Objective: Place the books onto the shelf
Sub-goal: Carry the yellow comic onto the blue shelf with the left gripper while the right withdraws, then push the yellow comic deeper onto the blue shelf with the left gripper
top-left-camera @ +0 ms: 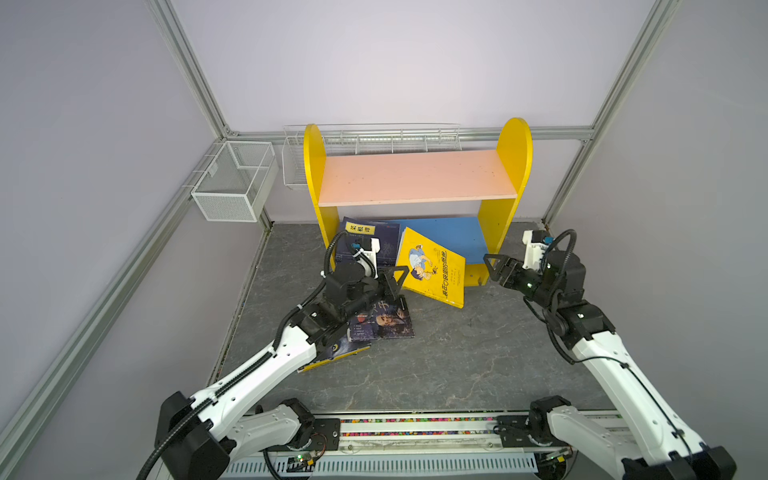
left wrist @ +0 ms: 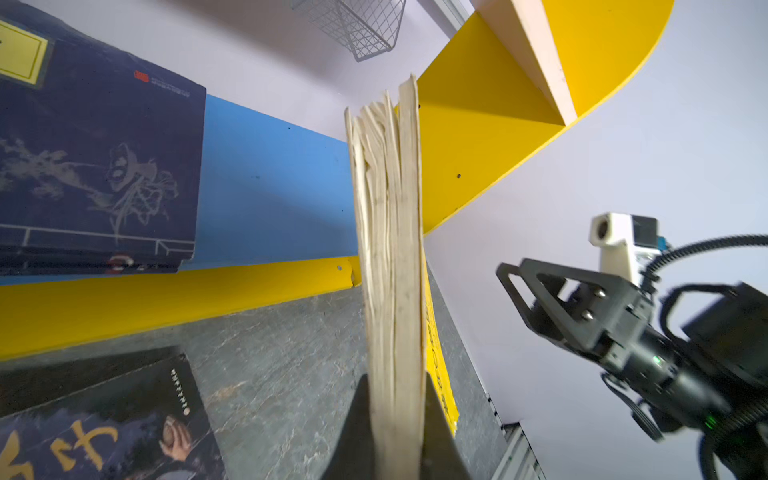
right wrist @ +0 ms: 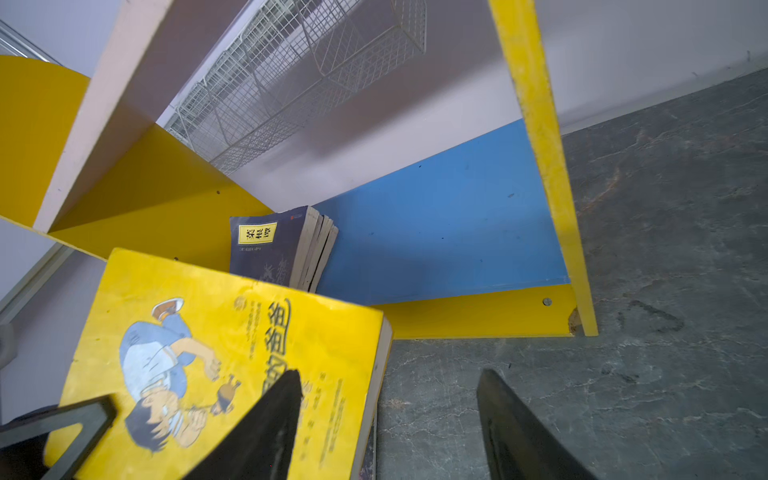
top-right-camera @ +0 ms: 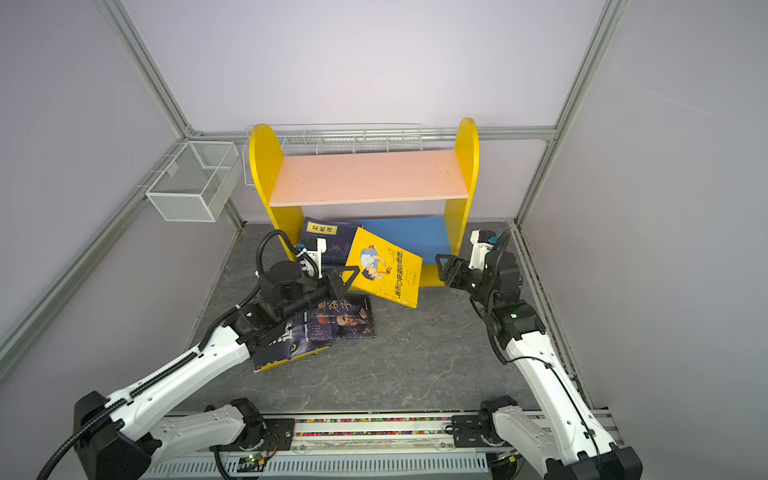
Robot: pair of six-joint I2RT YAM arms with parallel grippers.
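My left gripper needs to carry the yellow book outward next, onto the bare end of the blue lower board (top-left-camera: 453, 241) (left wrist: 308, 196), and let go of it there, because navy books fill the board's other end.
My left gripper (top-left-camera: 395, 277) (left wrist: 395, 376) is shut on the page edge of a yellow book with a cartoon figure (top-left-camera: 432, 266) (top-right-camera: 384, 266) (right wrist: 216, 353). The book is tilted in front of the shelf (top-left-camera: 415, 176), whose pink upper board is bare. A stack of navy books (top-left-camera: 370, 241) (right wrist: 270, 245) lies at the left end of the blue lower board (top-left-camera: 453, 241). Two dark books (top-left-camera: 390, 322) (top-left-camera: 345, 353) lie on the table, partly under my left arm. My right gripper (top-left-camera: 490, 264) (right wrist: 390, 372) is open beside the yellow book's right edge, holding nothing.
A white mesh basket (top-left-camera: 237, 183) hangs on the left wall. A long wire basket (top-left-camera: 374, 137) runs behind the shelf. The grey marble tabletop (top-left-camera: 436, 365) ends at a rail (top-left-camera: 415, 428) by the arm bases. The shelf's yellow right panel (top-left-camera: 505, 187) stands close to my right gripper.
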